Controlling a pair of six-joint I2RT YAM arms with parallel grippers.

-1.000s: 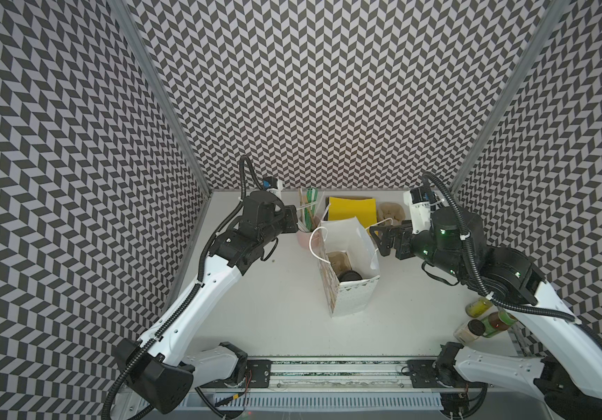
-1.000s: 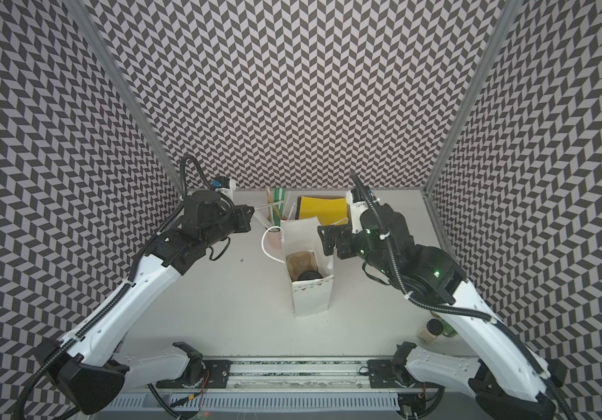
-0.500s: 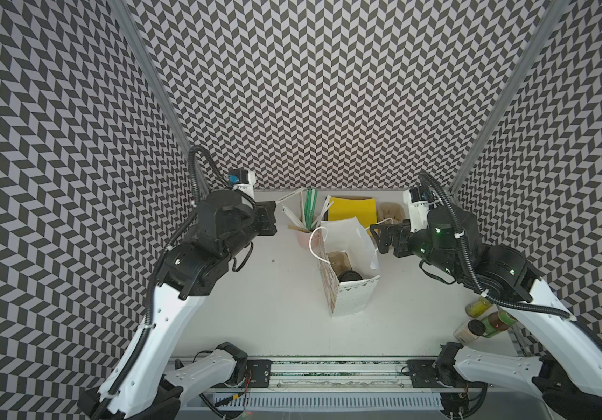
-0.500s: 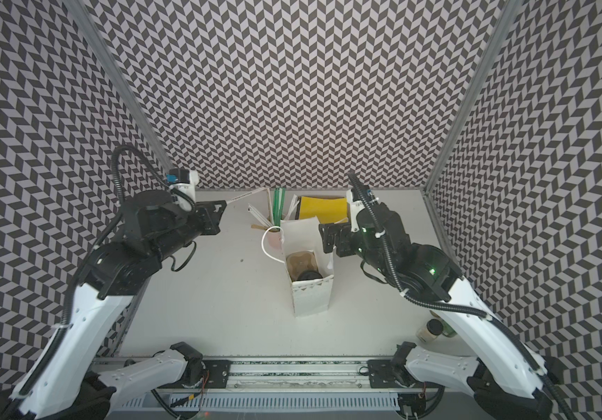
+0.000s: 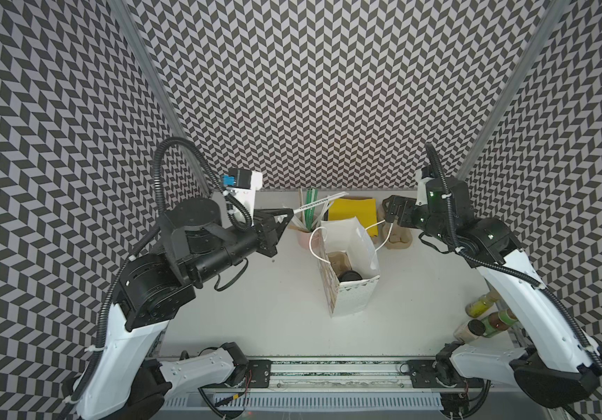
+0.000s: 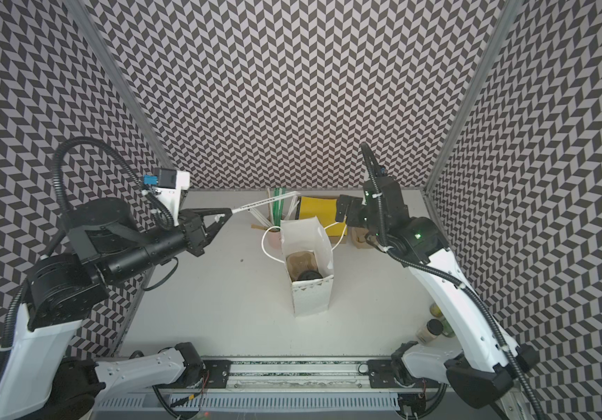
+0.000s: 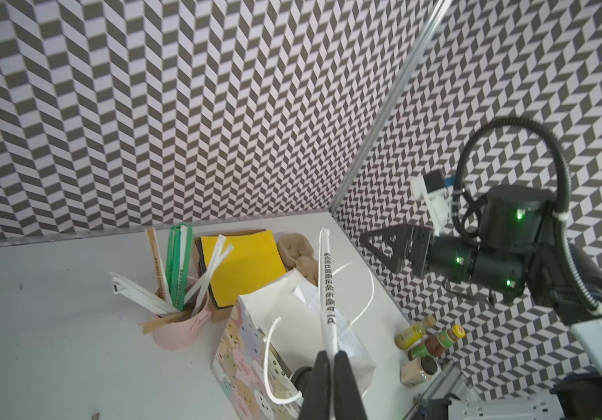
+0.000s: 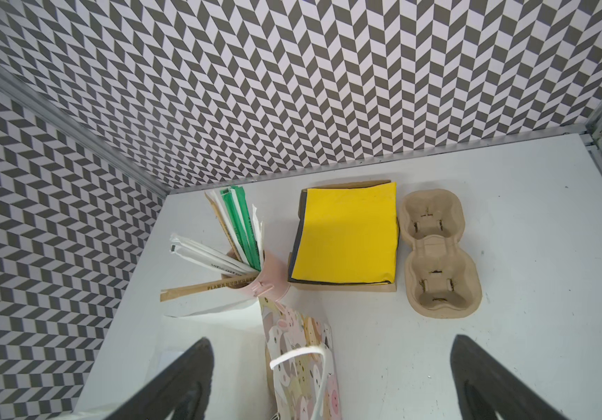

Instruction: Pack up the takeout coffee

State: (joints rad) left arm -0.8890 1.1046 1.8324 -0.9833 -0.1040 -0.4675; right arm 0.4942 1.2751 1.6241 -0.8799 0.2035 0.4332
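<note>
The wrapped straw [image 5: 319,203] is still outside the bag, so I will move my left gripper over the bag's opening [image 5: 348,250] and down, and let go of the straw inside.
The takeout coffee shows only as a round black lid [image 5: 348,275] [image 6: 308,275] deep inside the upright white paper bag [image 5: 350,302] [image 6: 310,302]. In the left wrist view a dark edge of the takeout coffee [image 7: 301,374] peeks out beside the fingers. My left gripper [image 5: 288,214] [image 6: 227,212] [image 7: 330,355] hovers left of the bag, shut on a white wrapped straw [image 5: 319,203] [image 6: 265,202] [image 7: 328,283] that points toward the bag's mouth. My right gripper [image 5: 389,212] [image 6: 343,214] [image 8: 328,338] stands open behind the bag, its jaws wide on either side of the bag's white handle [image 8: 299,354], holding nothing.
A pink cup of straws [image 5: 303,236] [image 8: 274,269] stands behind the bag on the left. A yellow napkin stack [image 5: 352,214] [image 8: 346,232] and a cardboard cup carrier [image 5: 397,238] [image 8: 437,254] lie at the back. Small bottles [image 5: 485,320] [image 6: 434,327] crowd the right edge.
My left arm has drawn back to the left and risen, taking the white straw away from the pink cup. The right arm has moved back and away from the bag.
</note>
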